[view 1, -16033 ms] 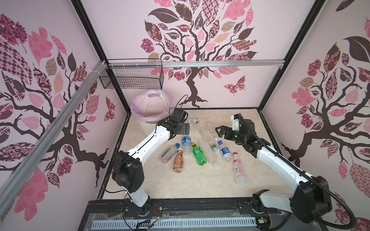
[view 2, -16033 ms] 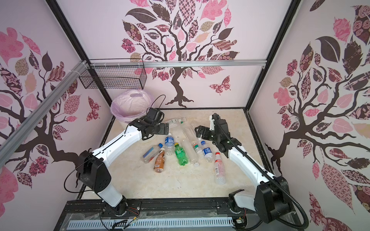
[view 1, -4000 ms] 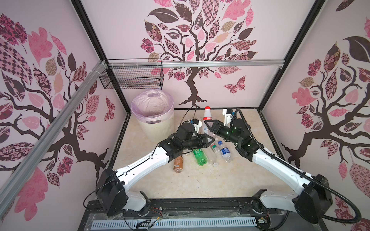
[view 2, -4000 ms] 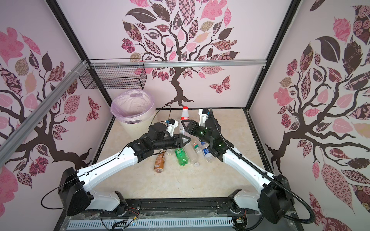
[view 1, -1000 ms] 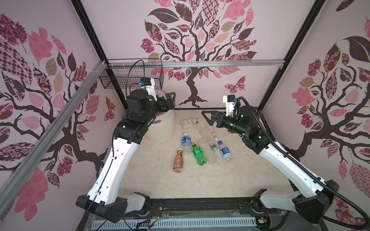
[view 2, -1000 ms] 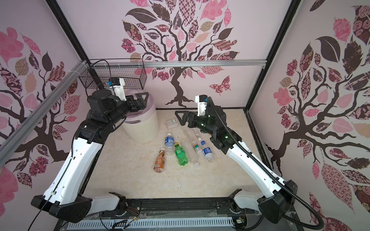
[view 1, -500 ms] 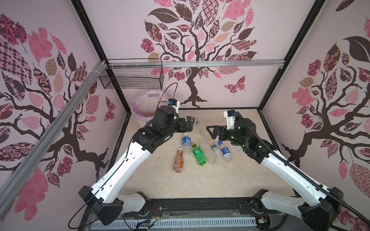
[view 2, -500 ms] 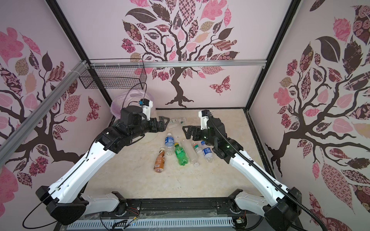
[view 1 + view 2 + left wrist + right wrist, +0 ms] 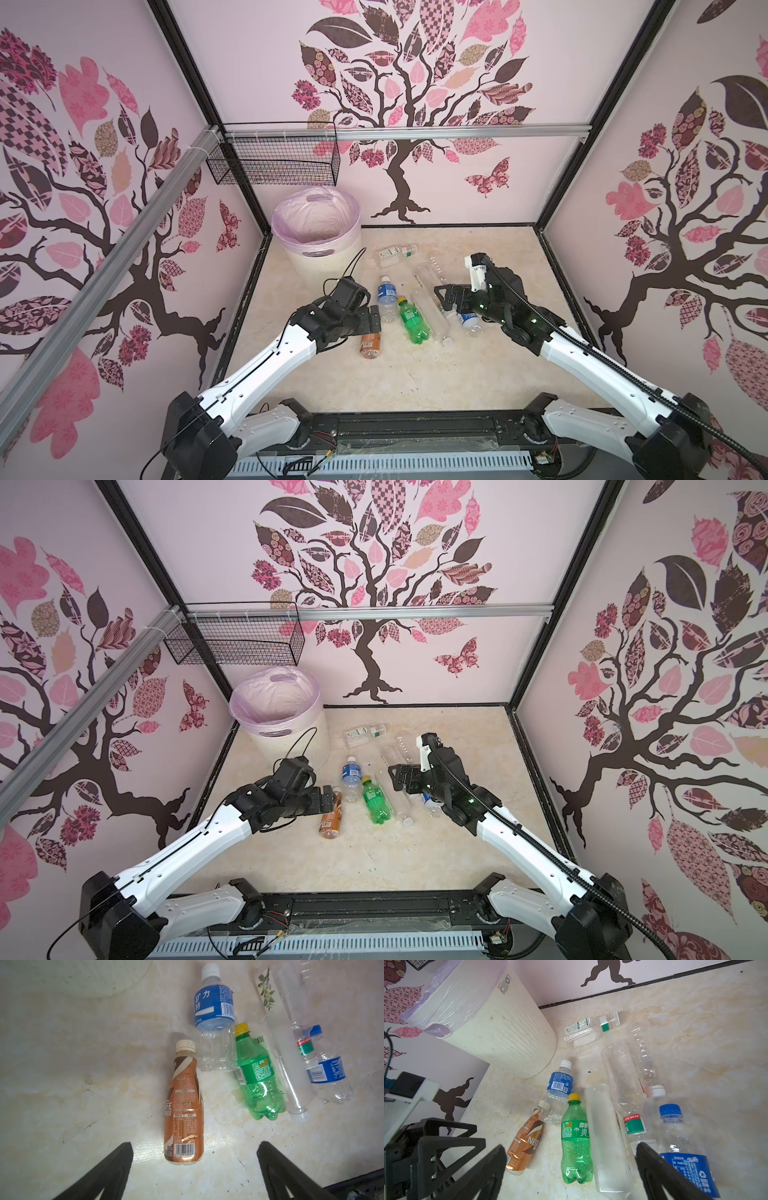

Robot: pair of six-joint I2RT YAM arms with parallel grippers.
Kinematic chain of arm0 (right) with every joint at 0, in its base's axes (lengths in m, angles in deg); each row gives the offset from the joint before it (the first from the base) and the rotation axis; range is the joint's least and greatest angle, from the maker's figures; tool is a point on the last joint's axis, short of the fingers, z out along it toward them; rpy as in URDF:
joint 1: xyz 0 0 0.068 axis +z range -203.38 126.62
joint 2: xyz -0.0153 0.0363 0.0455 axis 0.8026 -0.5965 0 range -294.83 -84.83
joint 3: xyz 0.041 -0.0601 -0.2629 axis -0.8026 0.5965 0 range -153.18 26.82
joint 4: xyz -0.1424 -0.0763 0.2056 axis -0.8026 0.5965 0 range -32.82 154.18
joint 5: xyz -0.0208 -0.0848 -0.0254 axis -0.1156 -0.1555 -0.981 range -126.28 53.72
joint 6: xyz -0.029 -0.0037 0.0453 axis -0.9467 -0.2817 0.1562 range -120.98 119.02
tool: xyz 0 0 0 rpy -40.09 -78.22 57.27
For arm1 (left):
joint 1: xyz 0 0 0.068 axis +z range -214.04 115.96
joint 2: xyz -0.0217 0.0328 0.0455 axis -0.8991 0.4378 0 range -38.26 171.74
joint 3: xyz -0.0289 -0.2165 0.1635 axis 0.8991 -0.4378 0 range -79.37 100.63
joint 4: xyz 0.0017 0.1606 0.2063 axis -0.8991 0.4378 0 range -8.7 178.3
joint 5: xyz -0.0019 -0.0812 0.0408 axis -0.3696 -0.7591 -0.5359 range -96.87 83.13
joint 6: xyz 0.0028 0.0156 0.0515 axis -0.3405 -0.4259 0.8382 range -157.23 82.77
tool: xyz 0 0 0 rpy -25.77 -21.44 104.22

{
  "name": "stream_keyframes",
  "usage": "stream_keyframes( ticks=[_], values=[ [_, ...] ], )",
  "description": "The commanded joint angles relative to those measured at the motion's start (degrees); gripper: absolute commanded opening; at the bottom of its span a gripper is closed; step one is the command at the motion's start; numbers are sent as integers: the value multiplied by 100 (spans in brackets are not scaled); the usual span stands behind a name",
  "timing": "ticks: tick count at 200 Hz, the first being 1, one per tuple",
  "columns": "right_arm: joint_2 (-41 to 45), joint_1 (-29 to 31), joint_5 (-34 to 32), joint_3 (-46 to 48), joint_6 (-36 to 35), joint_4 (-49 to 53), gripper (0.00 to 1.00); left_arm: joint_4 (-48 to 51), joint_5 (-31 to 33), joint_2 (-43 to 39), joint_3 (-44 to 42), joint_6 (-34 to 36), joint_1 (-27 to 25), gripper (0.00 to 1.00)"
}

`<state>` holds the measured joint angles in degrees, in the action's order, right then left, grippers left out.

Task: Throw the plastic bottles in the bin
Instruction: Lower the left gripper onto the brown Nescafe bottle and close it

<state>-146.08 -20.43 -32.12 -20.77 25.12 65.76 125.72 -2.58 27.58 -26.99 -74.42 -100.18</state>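
Observation:
I should lower my left gripper with its open fingers on either side of the brown bottle's lower body [image 9: 331, 820] [image 9: 184, 1128] and close, because bare tabletop shows on both sides of it.
Several plastic bottles lie mid-table. They include a brown bottle [image 9: 370, 347] [image 9: 185, 1103], a blue-labelled one [image 9: 387, 296] [image 9: 559, 1093], a green one [image 9: 411, 322] [image 9: 576, 1142], a frosted clear one [image 9: 608, 1136], a blue-capped one [image 9: 683, 1151], and a square clear one [image 9: 365, 733] further back. The cream bin [image 9: 316, 232] [image 9: 276, 712] with its lilac bag stands back left. My left gripper [image 9: 375, 319] [image 9: 195, 1145] hangs open over the brown bottle's base. My right gripper [image 9: 442, 297] [image 9: 570, 1147] hangs open above the green and frosted bottles. Neither holds anything.
A black wire mesh basket [image 9: 274, 162] hangs on the rail above the bin. The left arm's cable [image 9: 353, 262] loops just in front of the bin wall. Patterned walls close in the left, back and right sides.
The left arm came down from above the bin to the brown bottle. The right gripper sank lower over the bottle group. Both stayed open.

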Motion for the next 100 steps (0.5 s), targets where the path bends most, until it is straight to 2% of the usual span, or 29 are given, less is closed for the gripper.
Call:
stream_keyframes(
  ticks=[1,22,55,100],
  values=[
    [149,29,-87,106,98,-272,100,-242,-305,129,-382,-137,-8,98],
    [140,27,-82,153,105,-287,99,-554,-537,425,-572,-157,-7,98],
    [236,27,-82,237,100,-284,100,-776,-541,924,-583,-109,-7,96],
    [250,29,-82,344,74,-298,99,-1030,-598,1486,-699,-79,-18,82]
  ],
)
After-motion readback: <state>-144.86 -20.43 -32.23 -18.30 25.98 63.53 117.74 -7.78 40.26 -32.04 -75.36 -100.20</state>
